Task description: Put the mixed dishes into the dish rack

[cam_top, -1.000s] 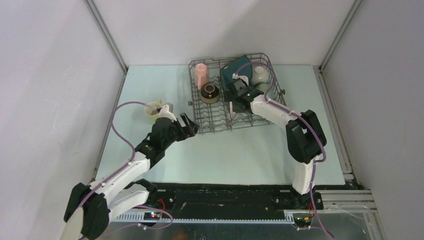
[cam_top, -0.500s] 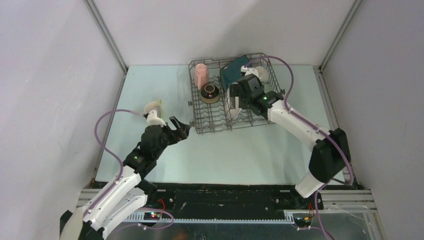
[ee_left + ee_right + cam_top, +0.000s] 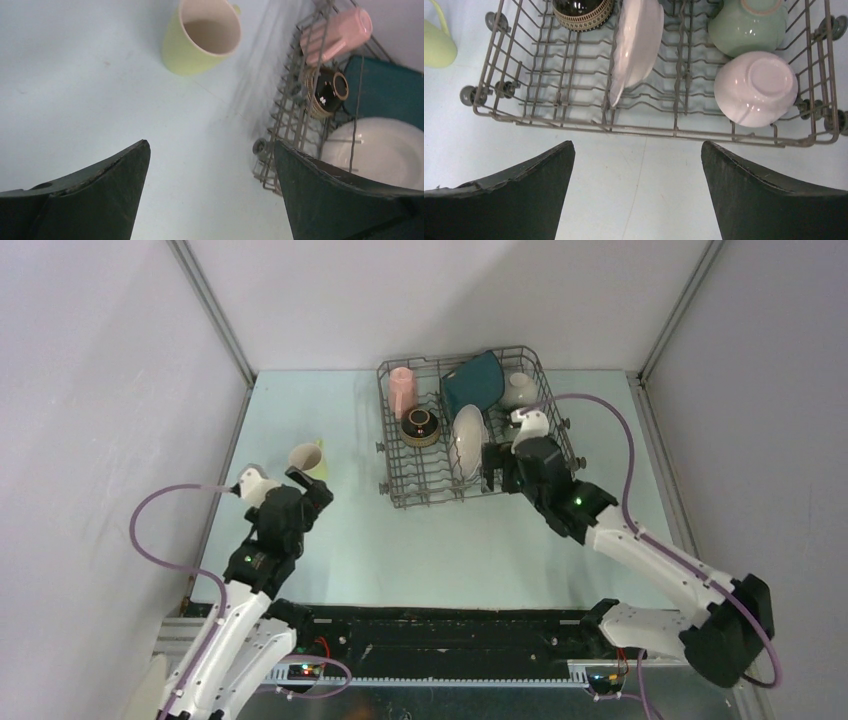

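Note:
The yellow-green mug stands outward of and below my left gripper, its opening upward, so next my left gripper needs to move outward and down to close across the mug's near rim.
The dish rack holds the pink mug, brown bowl, white plate on edge, dark teal plate and pale green bowl. The right wrist view shows the pale pink bowl upside down in the rack's near right corner. The yellow-green mug stands on the table left of the rack. My left gripper is open and empty, just short of the mug. My right gripper is open and empty at the rack's front edge. A white bowl shows at the rack's back right.
Metal frame rails and grey walls close in the pale table on the left, right and back. The rack has small wheels at its corners. The arm bases sit at the near edge.
My right gripper has drawn back out of the rack toward me, leaving the white plate standing there. My left arm has pulled back left, away from the rack's corner.

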{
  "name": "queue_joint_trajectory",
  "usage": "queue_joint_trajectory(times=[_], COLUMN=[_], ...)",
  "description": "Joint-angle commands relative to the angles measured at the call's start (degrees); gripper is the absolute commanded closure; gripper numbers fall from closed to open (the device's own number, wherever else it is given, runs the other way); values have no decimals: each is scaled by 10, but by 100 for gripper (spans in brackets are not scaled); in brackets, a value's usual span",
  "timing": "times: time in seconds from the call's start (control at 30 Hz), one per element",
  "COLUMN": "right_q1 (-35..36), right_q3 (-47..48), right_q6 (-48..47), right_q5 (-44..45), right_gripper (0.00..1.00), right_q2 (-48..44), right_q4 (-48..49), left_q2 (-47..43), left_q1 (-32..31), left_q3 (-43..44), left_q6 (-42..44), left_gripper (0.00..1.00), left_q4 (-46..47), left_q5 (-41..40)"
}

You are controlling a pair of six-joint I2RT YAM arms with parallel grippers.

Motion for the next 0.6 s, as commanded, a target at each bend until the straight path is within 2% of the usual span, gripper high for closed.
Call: queue_joint_trajectory(times=[0.0, 0.2, 0.57], right_q1=[17, 31, 64], right_q3=[-97, -181, -213], right_q6=[-2, 4, -8], right_q5=[4, 15, 43], right_gripper=[0, 1, 1], right_q2=[-65, -104, -117], right_q4=[134, 231, 281], left_q2=[0, 31, 190], left_q1=[55, 158, 244], left_q3=[53, 88, 177], left_q6=[-7, -3, -41], left_gripper=[0, 0, 0], left_q4=[-39, -36, -101], left_q5=[-25, 67, 101])
